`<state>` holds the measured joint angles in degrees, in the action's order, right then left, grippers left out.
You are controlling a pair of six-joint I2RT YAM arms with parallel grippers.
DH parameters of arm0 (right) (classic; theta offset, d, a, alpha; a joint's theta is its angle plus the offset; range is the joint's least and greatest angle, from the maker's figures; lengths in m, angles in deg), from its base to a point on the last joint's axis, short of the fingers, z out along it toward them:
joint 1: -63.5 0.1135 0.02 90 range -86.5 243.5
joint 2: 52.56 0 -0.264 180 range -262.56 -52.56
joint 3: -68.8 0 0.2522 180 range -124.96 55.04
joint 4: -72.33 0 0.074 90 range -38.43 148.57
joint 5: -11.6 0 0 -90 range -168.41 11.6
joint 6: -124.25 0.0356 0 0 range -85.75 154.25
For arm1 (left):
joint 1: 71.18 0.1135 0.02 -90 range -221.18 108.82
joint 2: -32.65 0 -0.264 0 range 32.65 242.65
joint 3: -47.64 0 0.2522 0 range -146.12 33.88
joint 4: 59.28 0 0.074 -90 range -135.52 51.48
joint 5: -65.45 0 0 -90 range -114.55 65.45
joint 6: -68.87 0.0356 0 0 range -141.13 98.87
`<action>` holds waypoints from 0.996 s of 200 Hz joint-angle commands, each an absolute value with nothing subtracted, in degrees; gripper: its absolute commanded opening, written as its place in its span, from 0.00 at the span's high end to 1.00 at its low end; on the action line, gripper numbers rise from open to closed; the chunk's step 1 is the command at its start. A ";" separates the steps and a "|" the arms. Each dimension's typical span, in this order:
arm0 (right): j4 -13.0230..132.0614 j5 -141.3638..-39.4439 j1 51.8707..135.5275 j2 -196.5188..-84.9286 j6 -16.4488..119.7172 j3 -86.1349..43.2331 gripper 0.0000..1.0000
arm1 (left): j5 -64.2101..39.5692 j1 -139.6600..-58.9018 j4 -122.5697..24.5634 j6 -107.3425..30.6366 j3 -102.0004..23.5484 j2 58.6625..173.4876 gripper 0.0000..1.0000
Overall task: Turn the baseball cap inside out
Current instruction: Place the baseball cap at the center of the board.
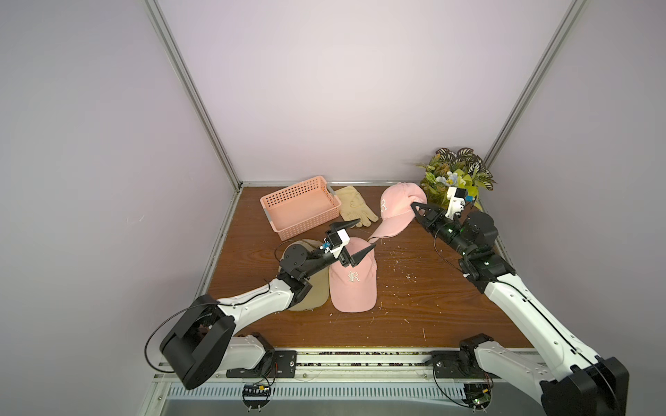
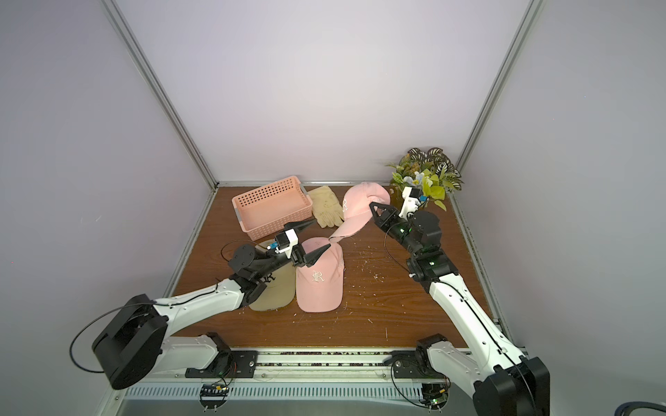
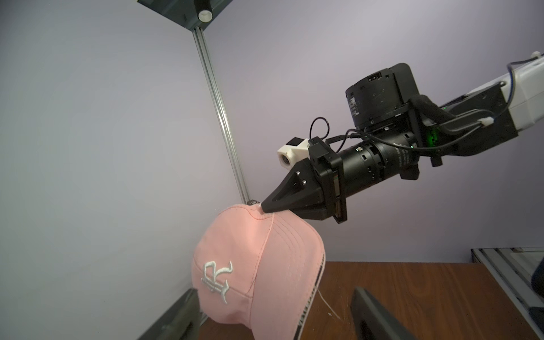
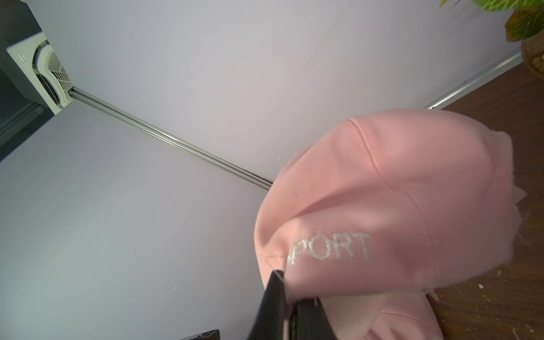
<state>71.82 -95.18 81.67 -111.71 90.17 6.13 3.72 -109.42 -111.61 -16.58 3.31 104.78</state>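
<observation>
The bare tabletop (image 1: pixel 398 269) beside the second pink cap is empty, so my right gripper will next lower back toward the base and release the cap there.
A pink baseball cap (image 1: pixel 396 209) with a white R is held tilted in the air at the back right, its brim pointing toward the table's middle. My right gripper (image 1: pixel 414 206) is shut on the crown's side edge, by the word SPORT (image 4: pixel 329 250). The right wrist view shows the fabric pinched in the right gripper (image 4: pixel 290 294). The left wrist view shows this cap (image 3: pixel 259 270) with the right gripper (image 3: pixel 266 208) nipping its top. My left gripper (image 1: pixel 367 233) stands open, holding nothing, its fingertips just short of the brim's tip. The cap's inside is hidden.
A second pink cap (image 1: pixel 353 284) lies below the left gripper, and a beige cap (image 1: pixel 313 288) lies under the left arm. A pink basket (image 1: pixel 301 207) and a beige glove (image 1: pixel 355 207) sit at the back, a plant (image 1: pixel 456 176) in the back right corner.
</observation>
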 commanded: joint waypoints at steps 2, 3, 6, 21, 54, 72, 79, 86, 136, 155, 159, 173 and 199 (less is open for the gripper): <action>74.38 -98.35 81.16 -109.59 79.97 4.86 1.00 | -0.09 -110.06 -105.27 -21.98 6.98 98.81 0.20; 74.21 -98.62 81.16 -109.68 79.70 4.86 1.00 | -0.50 -110.09 -105.10 -22.17 7.11 98.55 0.20; 73.70 -99.21 81.00 -109.72 78.82 4.80 1.00 | -1.56 -110.11 -104.76 -23.36 7.60 97.77 0.20; 71.00 -103.38 80.75 -110.20 73.76 4.71 1.00 | -6.19 -110.18 -100.85 -27.80 9.20 93.91 0.20; 63.38 -106.79 80.30 -108.99 61.18 5.97 1.00 | -21.40 -110.18 -82.19 -36.38 7.54 86.62 0.21; 60.26 -106.72 79.78 -107.42 55.00 7.86 1.00 | -27.72 -110.16 -72.63 -41.07 5.40 83.97 0.21; 59.21 -107.10 79.52 -106.94 53.18 8.60 1.00 | -28.41 -110.20 -71.25 -41.26 5.36 82.98 0.22; 58.88 -108.34 79.25 -106.50 51.74 9.39 1.00 | -28.81 -110.16 -70.84 -41.75 5.69 82.08 0.21; 62.03 -117.32 78.44 -106.69 49.06 14.96 1.00 | -30.37 -110.12 -69.26 -43.01 6.77 80.24 0.21; 64.55 -120.00 78.44 -106.36 49.26 17.20 1.00 | -30.35 -110.12 -68.45 -43.31 6.22 80.72 0.21; 65.18 -120.45 78.44 -106.35 49.47 17.79 1.00 | -30.35 -110.07 -68.38 -43.29 6.28 80.93 0.21; 67.53 -121.54 78.44 -106.35 50.50 19.81 1.00 | -30.43 -110.12 -68.42 -43.62 6.14 81.12 0.21; 71.42 -121.68 78.44 -106.70 52.36 23.48 1.00 | -30.84 -110.05 -68.29 -44.25 6.10 81.12 0.21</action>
